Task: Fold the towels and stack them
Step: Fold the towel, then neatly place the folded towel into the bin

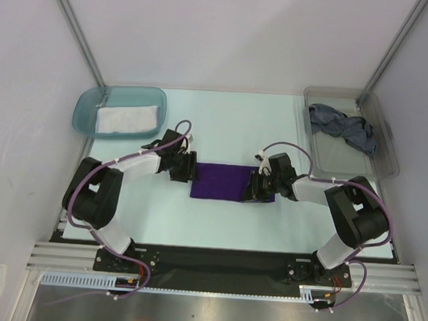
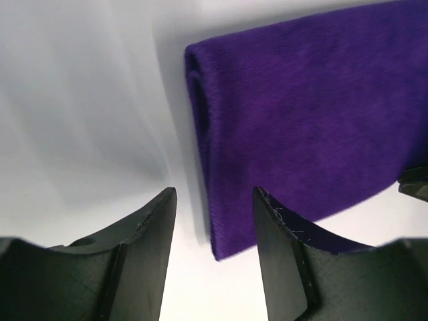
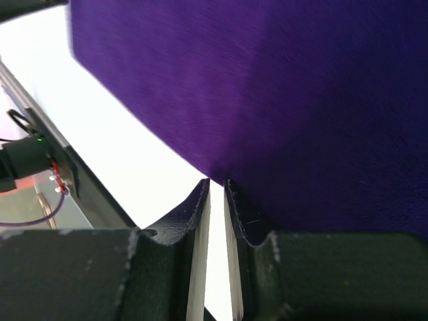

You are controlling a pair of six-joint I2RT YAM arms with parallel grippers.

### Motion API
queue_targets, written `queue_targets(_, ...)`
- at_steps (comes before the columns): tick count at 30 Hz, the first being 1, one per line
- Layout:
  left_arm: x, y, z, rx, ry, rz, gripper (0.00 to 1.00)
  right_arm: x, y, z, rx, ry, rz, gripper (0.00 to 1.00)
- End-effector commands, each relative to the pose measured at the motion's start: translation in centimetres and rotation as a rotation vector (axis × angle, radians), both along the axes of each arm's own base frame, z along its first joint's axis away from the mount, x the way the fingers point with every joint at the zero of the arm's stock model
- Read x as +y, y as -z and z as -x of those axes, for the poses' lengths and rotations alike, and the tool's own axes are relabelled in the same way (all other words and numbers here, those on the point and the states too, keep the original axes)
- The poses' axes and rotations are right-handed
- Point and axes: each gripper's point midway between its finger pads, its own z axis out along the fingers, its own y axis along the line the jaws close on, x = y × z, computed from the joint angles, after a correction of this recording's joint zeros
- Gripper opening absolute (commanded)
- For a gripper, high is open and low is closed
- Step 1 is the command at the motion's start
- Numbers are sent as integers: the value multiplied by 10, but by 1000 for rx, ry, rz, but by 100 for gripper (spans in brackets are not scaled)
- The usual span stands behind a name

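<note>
My left gripper already has the towel's short edge between its spread fingers, so next it will go down onto the middle of the purple towel's short edge [image 1: 194, 182] [image 2: 210, 157] and close.
A deep purple towel [image 1: 223, 181] lies folded flat mid-table. My left gripper [image 1: 186, 170] is open at its left end; in the left wrist view the towel's folded corner [image 2: 301, 120] lies between the spread fingers [image 2: 150, 234], untouched. My right gripper [image 1: 259, 186] is at the towel's right end, its jaws nearly closed and its tips at the edge of the purple towel [image 3: 281, 100], not gripping it. A pale blue-white towel [image 1: 128, 117] lies folded in the teal tray. A grey-blue towel [image 1: 343, 128] lies crumpled in the clear bin. The orange-brown towel is out of view.
The teal tray [image 1: 86, 109] stands at the back left and the clear grey bin [image 1: 344, 165] at the back right. White walls close in the back and both sides. A black rail [image 1: 215, 259] runs along the near edge.
</note>
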Motion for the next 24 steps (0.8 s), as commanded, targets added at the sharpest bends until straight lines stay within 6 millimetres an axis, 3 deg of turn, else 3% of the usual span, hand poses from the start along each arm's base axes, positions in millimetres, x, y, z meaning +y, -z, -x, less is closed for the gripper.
queue_targets(1, 4, 17, -1, 5, -1, -23, 55, 2, 11, -3, -14, 9, -12, 19)
queue_targets(6, 11, 28, 2, 8, -26, -53, 55, 1, 9, 1, -18, 3, -15, 19)
queue_targets(11, 13, 33, 2, 17, -31, -64, 56, -2, -21, 0, -60, 1, -35, 19)
queue_targets(16, 11, 38, 3, 36, -26, -60, 54, -37, -32, -4, -53, 102, 68, 19)
queue_targets(20, 11, 44, 4, 52, -26, -65, 52, -83, -17, -8, -39, 228, 240, 16)
queue_targets(24, 12, 49, 4, 68, -34, -77, 50, -106, -4, -2, -22, 298, 328, 13)
